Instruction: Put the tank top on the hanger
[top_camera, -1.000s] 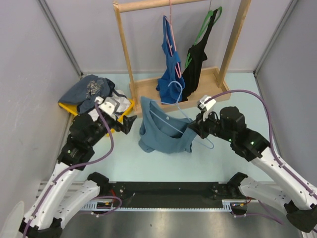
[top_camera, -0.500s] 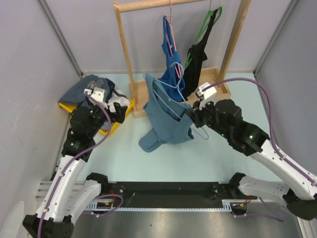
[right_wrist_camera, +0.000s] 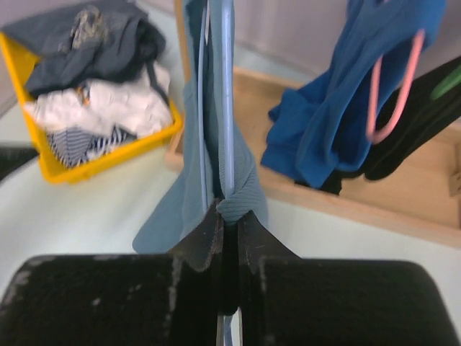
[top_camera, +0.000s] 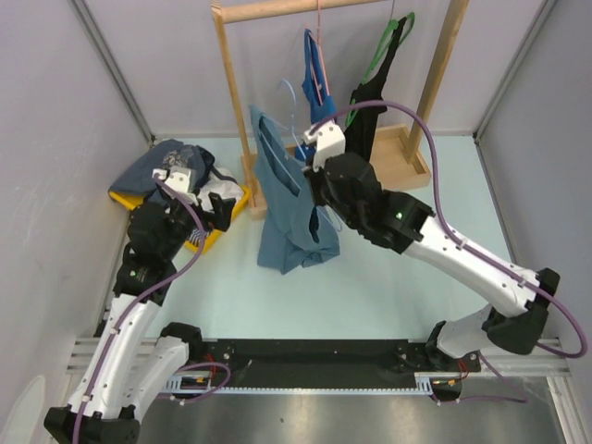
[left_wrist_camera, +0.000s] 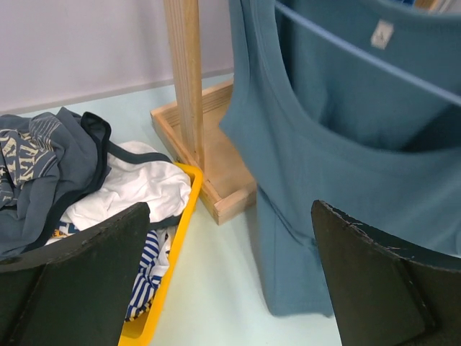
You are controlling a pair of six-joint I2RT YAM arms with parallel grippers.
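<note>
The robot's right gripper should rise outward next, hook the hanger over the bar and let go of the wire, since the rack's top bar is above and outward of the gripper.
The dusty teal tank top hangs on the pale blue wire hanger, lifted upright in front of the wooden rack, with its hem near the table. My right gripper is shut on the hanger's lower wire together with a fold of the tank top; the right wrist view shows the jaws pinched together. My left gripper is open and empty, to the left of the garment. In the left wrist view the tank top and hanger wire lie ahead on the right.
A wooden rack stands at the back with a royal-blue top on a pink hanger and a black top on a green hanger. A yellow bin of clothes sits at the left, beside the rack's base.
My right arm has raised the hanger and tank top off the table and carried them back and left toward the rack. My left gripper has drawn back toward the bin.
</note>
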